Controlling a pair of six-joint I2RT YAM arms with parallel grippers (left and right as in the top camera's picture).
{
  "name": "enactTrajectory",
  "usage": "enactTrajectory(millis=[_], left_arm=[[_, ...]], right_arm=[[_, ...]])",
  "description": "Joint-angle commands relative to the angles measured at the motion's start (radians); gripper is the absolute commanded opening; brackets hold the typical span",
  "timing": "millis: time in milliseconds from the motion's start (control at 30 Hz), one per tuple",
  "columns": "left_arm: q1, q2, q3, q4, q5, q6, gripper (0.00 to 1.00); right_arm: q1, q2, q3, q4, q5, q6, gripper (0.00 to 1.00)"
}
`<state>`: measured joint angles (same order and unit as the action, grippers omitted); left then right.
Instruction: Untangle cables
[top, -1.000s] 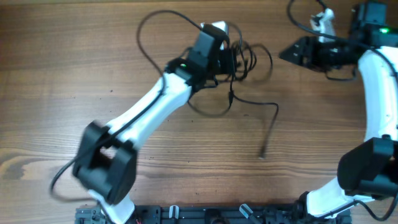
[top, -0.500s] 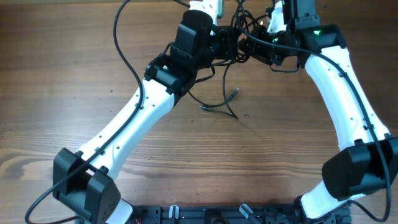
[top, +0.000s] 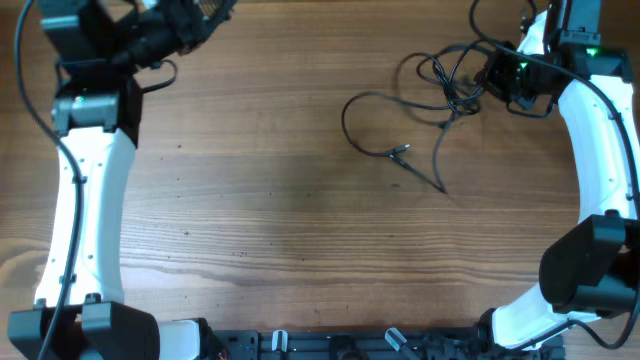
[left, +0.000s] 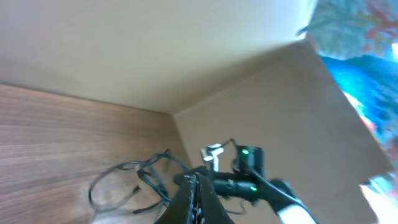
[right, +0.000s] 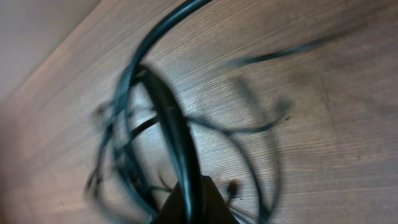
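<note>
The tangle (top: 457, 92) (left: 154, 173) is right of my left gripper in the overhead view, so that gripper will next swing across beside my right gripper, with its fingers open around the cables.
The cables (top: 445, 85) lie as a loose black tangle at the far right of the table, with one wide loop (top: 350, 125) and a plug end (top: 400, 152) trailing toward the middle. My right gripper (top: 497, 78) sits at the tangle's right edge. In the right wrist view it (right: 189, 186) is shut on one black cable (right: 168, 112), which runs up out of its fingers; other strands are blurred around it. My left gripper (top: 195, 18) is at the far left corner, away from the tangle. Its jaws (left: 196, 182) are shut, and I make out nothing between them.
Bare wooden table (top: 300, 230) stretches between the two arms. A beige wall (left: 155, 50) stands behind the table. The left arm's own thicker cable (top: 150, 75) hangs beside its wrist. The arm bases are at the front edge (top: 330, 345).
My left arm swung from the tangle at centre back to the far left corner. The right arm drew back right with the tangle, which spread out, and its gripper closed on a cable.
</note>
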<state>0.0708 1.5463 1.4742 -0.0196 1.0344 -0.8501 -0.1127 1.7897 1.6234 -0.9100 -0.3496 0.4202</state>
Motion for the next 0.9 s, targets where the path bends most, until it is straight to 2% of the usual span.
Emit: enactTrajectory(millis=[0,100,200,233,267,367,433,467,567,633,700,867], left_arm=[[0.014,-0.014,0.014,0.003,0.129,-0.041,0.04],[-0.041,-0.011,0.014,-0.044,0.104,0.087,0.04],[-0.093,-0.011,0.013,-0.216,-0.039,0.186,0.04],[-0.115,-0.011,0.013,-0.278,-0.059,0.251,0.04],[-0.17,-0.01,0.013,-0.373,-0.096,0.377,0.04],[-0.295,-0.007,0.013,-0.488,-0.257,0.48,0.1],[-0.397,0.006,0.013,-0.527,-0.439,0.481,0.22],[-0.446,0.023,0.013,-0.527,-0.507,0.48,0.32],[-0.56,0.11,0.013,-0.465,-0.613,0.475,0.48],[-0.601,0.174,0.013,-0.418,-0.678,0.463,0.48],[-0.617,0.246,0.013,-0.345,-0.745,0.39,0.51],[-0.616,0.346,0.013,-0.314,-0.749,0.39,0.46]], right_arm=[[0.031,0.005,-0.002,0.004,-0.18,-0.223,0.05],[0.064,0.005,-0.002,-0.028,-0.331,-0.293,0.05],[0.163,0.0,-0.002,-0.051,-0.389,-0.338,0.04],[0.19,-0.004,0.002,-0.048,-0.392,-0.324,0.04],[0.206,-0.004,0.008,-0.043,-0.392,-0.266,0.04],[0.206,-0.004,0.008,-0.041,-0.393,-0.182,0.04],[0.206,-0.004,0.008,-0.048,-0.393,-0.182,0.04],[0.207,-0.004,0.008,-0.052,-0.393,-0.183,0.04],[0.224,-0.004,0.008,-0.064,-0.392,-0.188,0.04],[0.245,-0.004,0.008,-0.071,-0.392,-0.212,0.04],[0.275,-0.004,0.008,-0.08,-0.392,-0.228,0.04],[0.291,-0.004,0.008,-0.084,-0.392,-0.23,0.04]])
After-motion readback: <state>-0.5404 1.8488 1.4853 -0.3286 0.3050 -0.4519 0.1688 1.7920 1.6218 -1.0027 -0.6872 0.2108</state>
